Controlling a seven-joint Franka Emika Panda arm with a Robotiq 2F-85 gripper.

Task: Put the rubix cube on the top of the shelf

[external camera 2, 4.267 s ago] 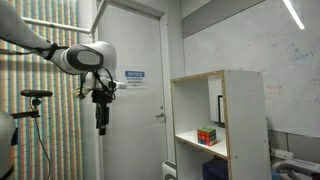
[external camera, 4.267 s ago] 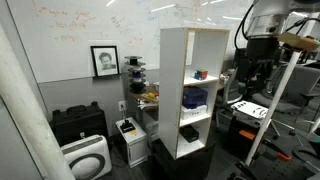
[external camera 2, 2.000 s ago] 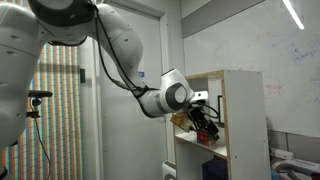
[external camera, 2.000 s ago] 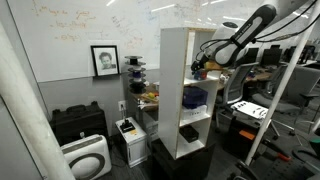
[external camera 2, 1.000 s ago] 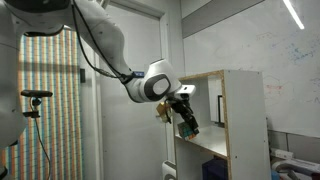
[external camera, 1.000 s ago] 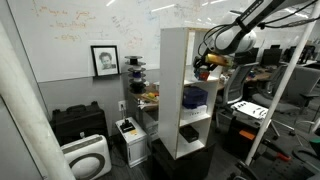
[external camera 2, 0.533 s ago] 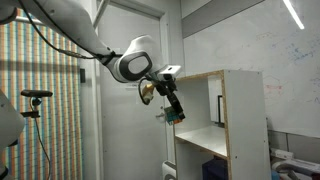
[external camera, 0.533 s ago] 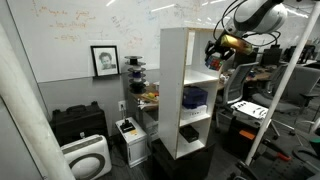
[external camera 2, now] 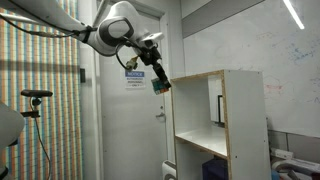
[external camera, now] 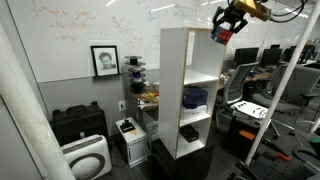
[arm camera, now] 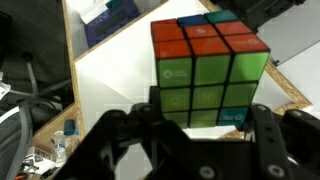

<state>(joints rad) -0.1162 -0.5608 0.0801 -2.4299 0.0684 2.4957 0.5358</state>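
My gripper rises clear next, moves outward over the shelf's top board (external camera 2: 205,73) and lowers to release, since that board lies outward, about level with the cube.
My gripper (arm camera: 195,128) is shut on the rubix cube (arm camera: 210,68), which shows orange, green and blue faces in the wrist view. In both exterior views the cube (external camera: 221,36) (external camera 2: 159,86) hangs in the air beside the upper corner of the tall white shelf (external camera: 176,90) (external camera 2: 246,120), at about the height of its top board. The gripper (external camera: 224,28) (external camera 2: 157,79) comes down at it from above. Below the cube, the wrist view shows a white shelf board with a wooden edge (arm camera: 105,85).
A dark blue object (external camera: 195,97) and a small box (external camera: 187,132) sit in lower compartments. A low black cabinet (external camera: 78,122), a white appliance (external camera: 85,158) and a framed portrait (external camera: 104,60) stand to the side. Desks and chairs (external camera: 250,105) crowd behind. A door (external camera 2: 130,110) lies behind the arm.
The arm has pulled the cube out of the shelf compartment and lifted it to the level of the shelf's top, outside the front corner.
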